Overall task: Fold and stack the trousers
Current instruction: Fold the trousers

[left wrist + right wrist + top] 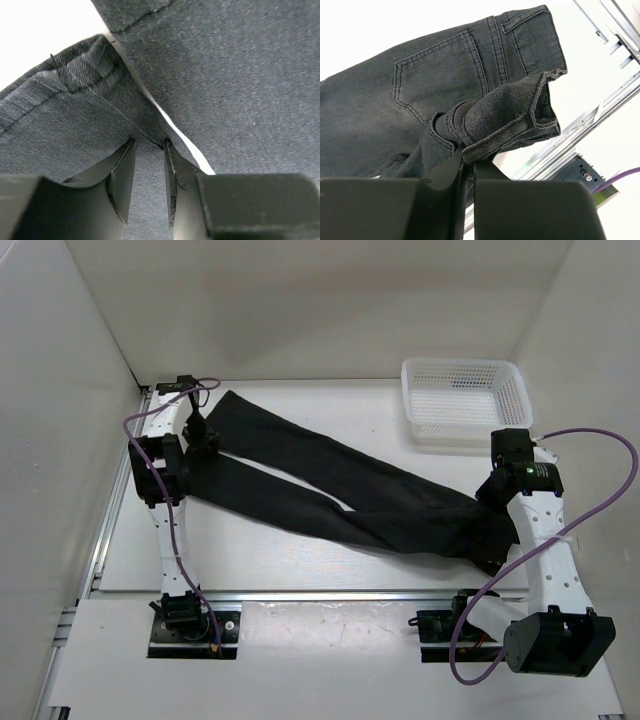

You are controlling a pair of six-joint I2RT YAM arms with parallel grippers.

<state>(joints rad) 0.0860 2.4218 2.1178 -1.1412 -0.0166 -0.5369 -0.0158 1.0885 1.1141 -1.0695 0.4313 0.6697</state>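
Note:
The trousers' back-pocket half already lies flat at the far edge of the waist (512,19), so next my right gripper needs to move outward and down over that edge of the waist to release the fold.
The black trousers (340,495) lie spread across the table, legs running to the far left and waist at the near right. My left gripper (205,432) sits at the leg ends. In the left wrist view its fingers (149,142) stand close together with the trousers' fabric (235,75) filling the narrow gap, by a leg hem (75,75). My right gripper (497,502) is at the waist. In the right wrist view it (468,162) is shut on a bunched fold of the waistband (510,112), with a back pocket (440,70) beyond.
A white mesh basket (462,364) stands at the far right, just beyond the right arm. A metal rail (300,595) runs along the table's near edge and shows in the right wrist view (600,115). White walls close in the left, back and right.

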